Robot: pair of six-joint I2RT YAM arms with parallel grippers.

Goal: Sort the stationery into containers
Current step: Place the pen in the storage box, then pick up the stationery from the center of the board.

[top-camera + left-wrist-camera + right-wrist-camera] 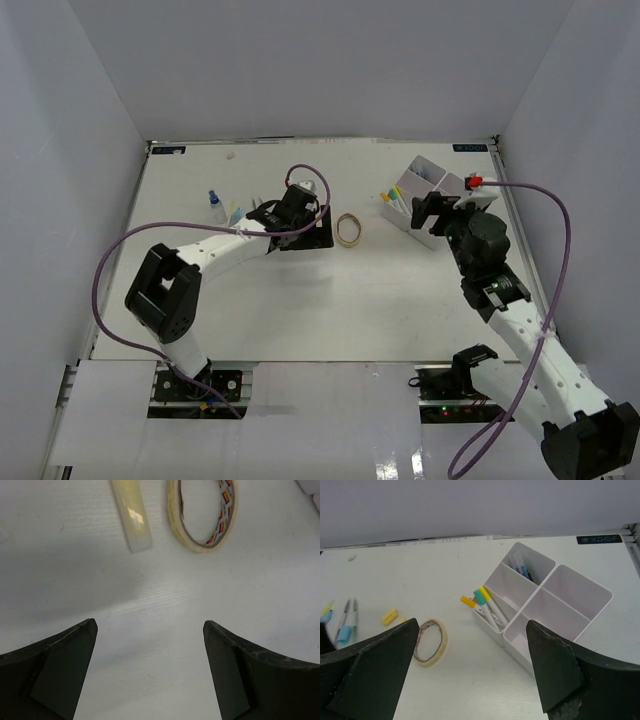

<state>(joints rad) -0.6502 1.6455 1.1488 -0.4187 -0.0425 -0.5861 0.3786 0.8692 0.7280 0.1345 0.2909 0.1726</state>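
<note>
The tape ring is beyond the open fingers of my left gripper, so I should move that gripper to the right in the top view and lower it astride the tape ring's near side (338,231) (179,532).
The white four-compartment tray (577,592) stands at the back right (425,172). Three markers (487,605) with yellow, green and orange caps lean in its near-left compartment, and some blue pens (522,565) stand in the far one. My right gripper (470,622) hovers open and empty just in front of the tray (432,210). A tan tape ring (202,515) lies mid-table (349,229). My left gripper (150,624) is open low over the table just short of the ring, with a pale yellow tube (132,515) ahead of it.
A small blue-capped bottle (215,205) and loose pens (347,620) lie at the back left, with a yellow block (390,616) near them. White walls close the table on three sides. A purple cable loops beside each arm.
</note>
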